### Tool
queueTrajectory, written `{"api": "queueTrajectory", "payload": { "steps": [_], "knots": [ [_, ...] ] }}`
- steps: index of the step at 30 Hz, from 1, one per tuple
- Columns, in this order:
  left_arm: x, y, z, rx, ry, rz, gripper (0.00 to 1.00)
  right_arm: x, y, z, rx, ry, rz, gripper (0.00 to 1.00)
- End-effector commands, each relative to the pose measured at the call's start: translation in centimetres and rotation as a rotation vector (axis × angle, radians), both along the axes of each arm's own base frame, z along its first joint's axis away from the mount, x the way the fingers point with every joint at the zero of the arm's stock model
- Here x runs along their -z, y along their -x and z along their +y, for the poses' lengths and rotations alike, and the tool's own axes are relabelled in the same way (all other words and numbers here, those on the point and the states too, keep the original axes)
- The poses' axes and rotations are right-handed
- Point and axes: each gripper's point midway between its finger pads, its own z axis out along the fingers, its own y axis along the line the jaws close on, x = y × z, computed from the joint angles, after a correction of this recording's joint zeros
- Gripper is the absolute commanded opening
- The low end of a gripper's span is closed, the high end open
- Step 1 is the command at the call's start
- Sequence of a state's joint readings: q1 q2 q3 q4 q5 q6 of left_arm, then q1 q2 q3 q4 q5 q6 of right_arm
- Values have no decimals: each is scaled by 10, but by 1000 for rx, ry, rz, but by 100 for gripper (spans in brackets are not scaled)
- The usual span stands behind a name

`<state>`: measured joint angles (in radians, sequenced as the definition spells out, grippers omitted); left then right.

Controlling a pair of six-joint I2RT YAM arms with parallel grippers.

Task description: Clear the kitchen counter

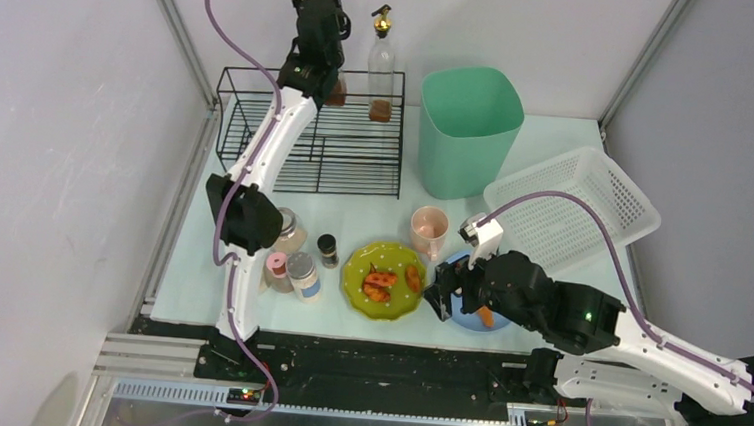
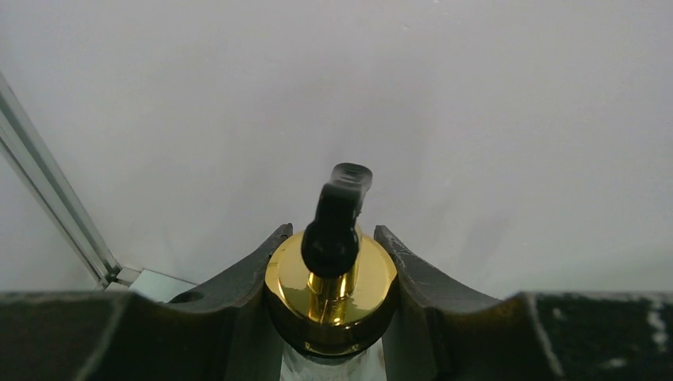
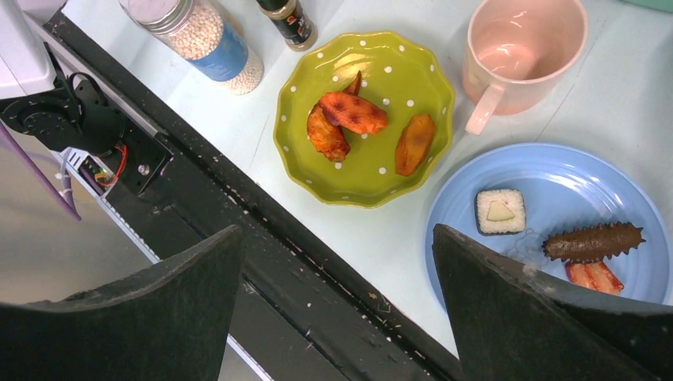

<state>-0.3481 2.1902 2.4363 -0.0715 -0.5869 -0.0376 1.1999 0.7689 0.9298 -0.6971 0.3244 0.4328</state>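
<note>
I will move my left gripper down and to the right in the top view and let go of the oil bottle on the rack next to the second bottle, where the wires are bare.
The pale mint kitchen counter [image 1: 373, 208] carries dishes and jars along its front. My left gripper [image 1: 325, 74] is raised at the back over the black wire rack [image 1: 308, 133]. In the left wrist view that gripper [image 2: 333, 232] is shut on the gold cap of an oil bottle [image 2: 331, 282] with a black spout; the bottle's brown base [image 1: 337, 92] shows beside the arm. My right gripper [image 1: 439, 298] hangs open and empty over the counter's front edge. It [image 3: 337, 234] sits between a green dotted plate [image 3: 365, 119] of fried pieces and a blue plate [image 3: 555, 214] of sushi.
A second gold-capped bottle [image 1: 381, 63] stands in the rack. A green bin [image 1: 467, 129] and a white basket [image 1: 574, 207] stand at the back right. A pink mug [image 1: 429, 229] and several spice jars [image 1: 304, 273] stand near the plates, close to the left arm's base.
</note>
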Motion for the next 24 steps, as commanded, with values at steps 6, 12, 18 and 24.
{"api": "queueTrajectory", "payload": {
  "steps": [6, 12, 18, 24],
  "knots": [
    [-34, 13, -5, 18, 38, -103, 0, -3, -1, 1, 11, -61, -6, 92],
    [-13, 8, -13, 10, 15, -54, 0, -4, 3, 1, -1, -83, 4, 92],
    [7, 4, -18, 13, 14, -6, 0, 0, 7, -4, 0, -88, 13, 92],
    [17, 2, -23, 14, 3, 22, 0, -1, 8, -9, 0, -92, 12, 92]
  ]
}}
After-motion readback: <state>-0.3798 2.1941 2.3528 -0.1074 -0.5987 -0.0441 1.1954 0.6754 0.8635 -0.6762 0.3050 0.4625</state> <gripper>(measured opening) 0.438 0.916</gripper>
